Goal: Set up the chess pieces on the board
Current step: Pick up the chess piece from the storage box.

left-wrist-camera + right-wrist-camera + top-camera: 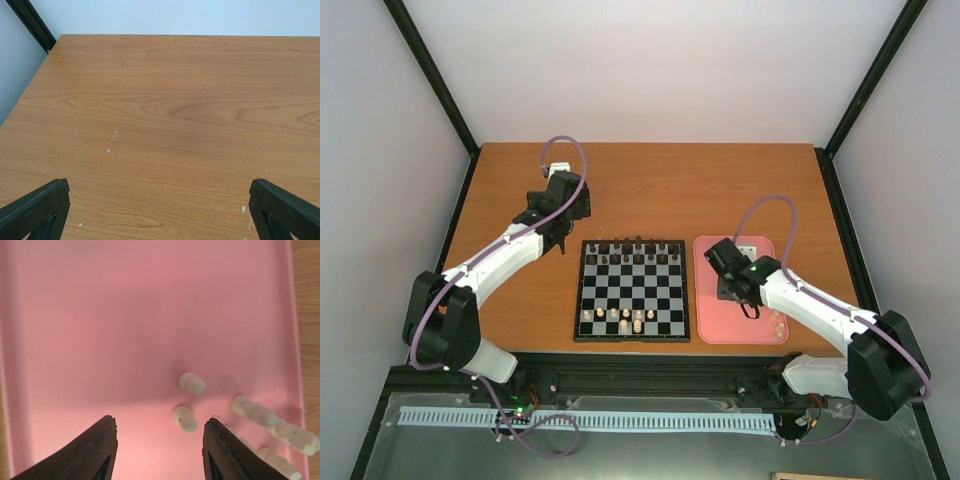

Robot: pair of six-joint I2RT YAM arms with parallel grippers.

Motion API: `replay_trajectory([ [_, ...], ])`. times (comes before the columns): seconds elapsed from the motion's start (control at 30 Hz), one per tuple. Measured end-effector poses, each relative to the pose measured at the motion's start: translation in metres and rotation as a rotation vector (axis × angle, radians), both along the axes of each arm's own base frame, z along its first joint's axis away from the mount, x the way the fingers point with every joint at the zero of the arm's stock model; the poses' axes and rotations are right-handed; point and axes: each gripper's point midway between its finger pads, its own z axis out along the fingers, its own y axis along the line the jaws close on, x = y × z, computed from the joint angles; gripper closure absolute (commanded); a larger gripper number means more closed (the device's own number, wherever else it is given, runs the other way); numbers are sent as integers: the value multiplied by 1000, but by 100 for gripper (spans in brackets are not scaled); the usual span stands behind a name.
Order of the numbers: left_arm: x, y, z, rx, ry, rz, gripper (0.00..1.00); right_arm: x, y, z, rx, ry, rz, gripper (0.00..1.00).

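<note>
The pair's farther cream piece [192, 383], clear of the row, stands below my right gripper, to its right in the wrist view. So my right gripper descends that way around the piece next.
The black and white board [632, 291] lies mid-table, with dark pieces along its far rows and a few cream chess pieces [626, 320] near its front edge. More cream pieces [184, 418] lie on the pink tray [722, 327], several at its near right [778, 326]. My right gripper [159, 432] is open and empty just above the tray [100, 330], one cream piece between its fingertips and another [192, 383] just beyond. In the top view it [750, 308] hovers over the tray's middle. My left gripper [558, 240] is open and empty over bare wood, left of the board's far corner.
The wooden table [165, 100] fills the left wrist view, with a few small white marks. A black frame post [32, 22] stands at its far left corner. Grey walls enclose the table. The tray sits directly right of the board.
</note>
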Motion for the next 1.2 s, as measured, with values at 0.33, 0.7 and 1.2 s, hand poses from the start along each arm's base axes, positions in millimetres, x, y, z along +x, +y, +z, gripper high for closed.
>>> replay_trajectory([
  [0.33,0,0,0,0,0,0,0,11,-32,-10,1,-12,-101,54],
  [0.7,0,0,0,0,0,0,0,21,-40,-36,29,32,-108,65],
  [1.2,2,0,-5,7,11,1,0,28,-39,-40,59,35,-93,78],
])
